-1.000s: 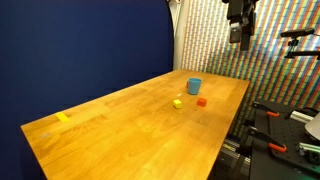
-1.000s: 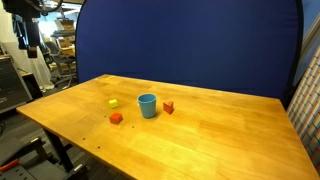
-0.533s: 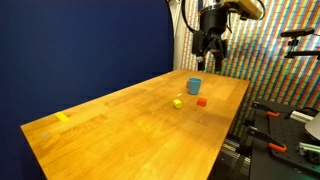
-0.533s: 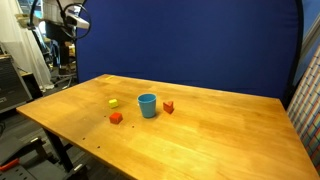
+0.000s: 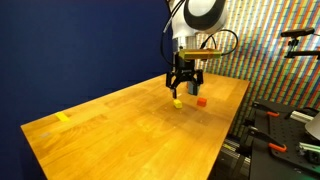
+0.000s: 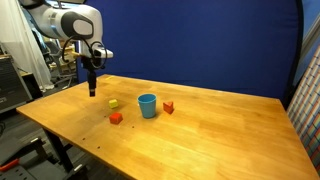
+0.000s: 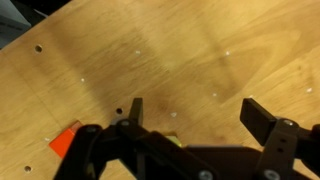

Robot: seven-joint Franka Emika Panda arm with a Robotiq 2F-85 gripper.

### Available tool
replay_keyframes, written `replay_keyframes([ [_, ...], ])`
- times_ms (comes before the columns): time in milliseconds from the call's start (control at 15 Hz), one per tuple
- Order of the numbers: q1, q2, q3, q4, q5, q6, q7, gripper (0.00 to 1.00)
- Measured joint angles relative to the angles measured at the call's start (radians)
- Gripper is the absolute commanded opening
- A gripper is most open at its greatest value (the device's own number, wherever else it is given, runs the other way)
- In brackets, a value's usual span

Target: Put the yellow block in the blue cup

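I need to move my gripper over the yellow block next and lower its open fingers around the block. The block is below the fingers, toward the bottom of the wrist view.
The yellow block is a tiny cube on the wooden table. The light-blue cup stands upright a short way from it; in an exterior view my arm hides most of the cup. My gripper is open and empty. It hangs fingers down just above the table, close beside the yellow block and not touching it. In the wrist view the open jaws frame bare wood, and a yellow sliver of the block shows at the gripper body's edge.
A red-orange cube lies near the cup and shows in the wrist view. A red triangular wedge sits on the cup's other side. A flat yellow tape patch is near the table's far corner. A blue backdrop stands behind the table.
My arm has swung in from high beyond the table and come down. The gripper now hangs low over the tabletop next to the yellow block. The blocks and the cup have not moved.
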Motion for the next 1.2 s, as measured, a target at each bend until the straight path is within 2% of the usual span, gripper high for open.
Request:
replay_keyframes([
  [333, 0.021, 0.141, -0.084, 0.127, -0.066, -0.005, 0.12, 1.0],
  [600, 0.05, 0.219, -0.118, 0.206, -0.106, -0.03, 0.187, 1.0],
  [667, 0.058, 0.239, -0.123, 0.225, -0.114, -0.045, 0.202, 0.75],
  [733, 0.064, 0.258, -0.126, 0.243, -0.12, -0.055, 0.213, 0.72],
  [800, 0.068, 0.274, -0.129, 0.257, -0.121, -0.065, 0.22, 0.65],
  [1200, 0.079, 0.326, -0.148, 0.318, -0.127, -0.102, 0.254, 0.18],
])
